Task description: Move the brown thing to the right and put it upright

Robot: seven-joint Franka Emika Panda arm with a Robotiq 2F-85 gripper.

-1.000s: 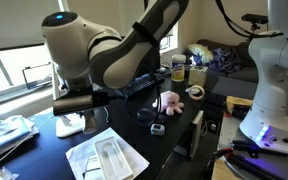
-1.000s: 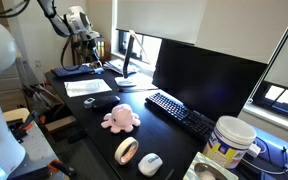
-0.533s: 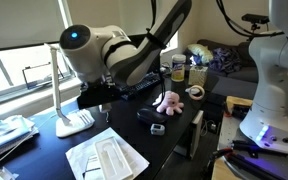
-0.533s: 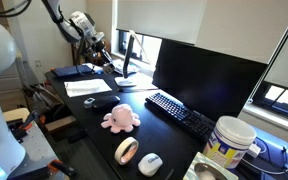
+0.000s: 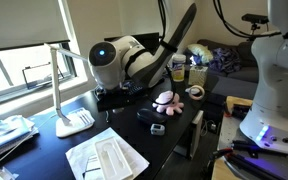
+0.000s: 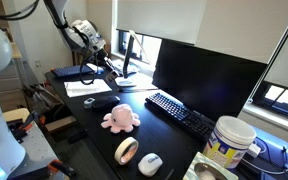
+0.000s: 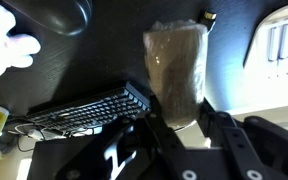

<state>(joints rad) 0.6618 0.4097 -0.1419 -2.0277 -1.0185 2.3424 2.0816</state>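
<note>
My gripper needs to move to its right in the wrist view next, then go down and release, because the desk below there beside the lamp base is bare.
In the wrist view the brown thing [image 7: 174, 65], a dull greyish-brown cylinder, stands between my gripper's [image 7: 176, 105] two black fingers [image 7: 212, 125], held above the dark desk. The jaws press on its lower sides. In the first exterior view the arm [image 5: 119, 58] leans low over the desk, left of the pink plush toy [image 5: 166, 100], and the cylinder is hidden by the arm. The arm also shows in an exterior view [image 6: 84, 35] near the back of the desk.
A keyboard [image 7: 84, 115] lies below the gripper, in front of a monitor [image 6: 204, 75]. A black glasses case [image 6: 102, 100], papers [image 5: 109, 155], a desk lamp [image 5: 66, 125], a tape roll [image 6: 127, 150], a white mouse [image 6: 150, 163], a yellowish jar [image 5: 179, 70] and a white tub [image 6: 229, 140] stand around.
The arm has swung from beside the lamp towards the pink plush toy and keyboard, and has dropped lower over the desk.
</note>
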